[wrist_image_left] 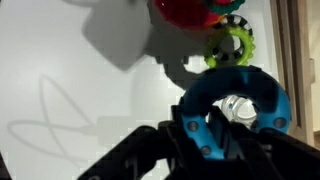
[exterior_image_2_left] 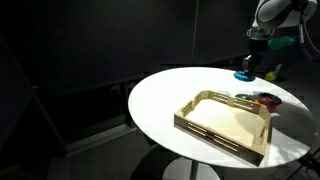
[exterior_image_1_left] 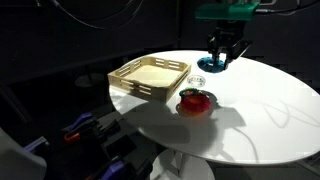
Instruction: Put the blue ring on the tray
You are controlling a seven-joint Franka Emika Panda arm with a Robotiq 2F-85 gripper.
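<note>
The tray stands empty, so my gripper will next move toward the right in the wrist view, over the tray's side by the red toy, and down to release.
The blue ring (wrist_image_left: 235, 110) fills the lower right of the wrist view, and my gripper (wrist_image_left: 205, 125) is shut on its left side. In both exterior views the gripper (exterior_image_1_left: 222, 52) (exterior_image_2_left: 252, 58) holds the ring (exterior_image_1_left: 213, 64) (exterior_image_2_left: 244, 74) just above the far side of the round white table (exterior_image_1_left: 270, 110). The wooden tray (exterior_image_1_left: 150, 77) (exterior_image_2_left: 225, 122) lies to one side of the ring, apart from it, and is empty.
A red toy (exterior_image_1_left: 196, 100) (exterior_image_2_left: 266, 100) (wrist_image_left: 190, 10) sits between the ring and the table's edge, beside the tray. A green gear-shaped ring (wrist_image_left: 229, 45) lies next to it. A small shiny object (exterior_image_1_left: 197, 80) rests near the tray's corner. The surroundings are dark.
</note>
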